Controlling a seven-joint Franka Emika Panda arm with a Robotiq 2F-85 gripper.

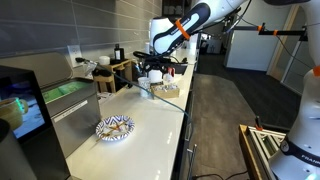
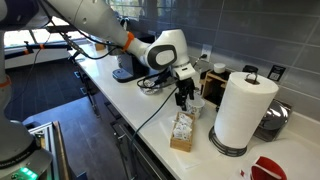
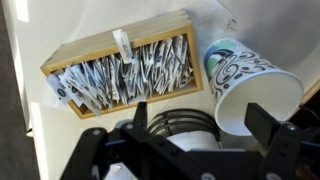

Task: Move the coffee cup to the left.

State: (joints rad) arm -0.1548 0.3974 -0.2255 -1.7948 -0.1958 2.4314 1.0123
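Note:
I need to lower my gripper next and shift it onto the side of the cup's rim by the wooden box (image 2: 182,130). That part of the cup's rim is below my gripper, toward the right in the wrist view.
The coffee cup (image 3: 248,82) is white with bluish swirl markings and stands on the white counter beside a wooden box of packets (image 3: 120,65). My gripper (image 3: 203,125) hangs low over the counter with its fingers spread open. The cup's near side lies just inside my right finger, and I cannot tell whether they touch. In an exterior view the gripper (image 2: 183,95) is just above the cup (image 2: 196,104), behind the wooden box (image 2: 182,130). In an exterior view (image 1: 155,75) the cup is in sight.
A tall paper-towel roll (image 2: 240,108) stands close beside the cup. A blue-and-white patterned plate (image 1: 114,128) lies nearer along the counter. A coffee machine (image 2: 128,65), cables and a red bowl (image 2: 268,168) are also there. A black-ringed round object (image 3: 180,125) sits under the paper-towel roll.

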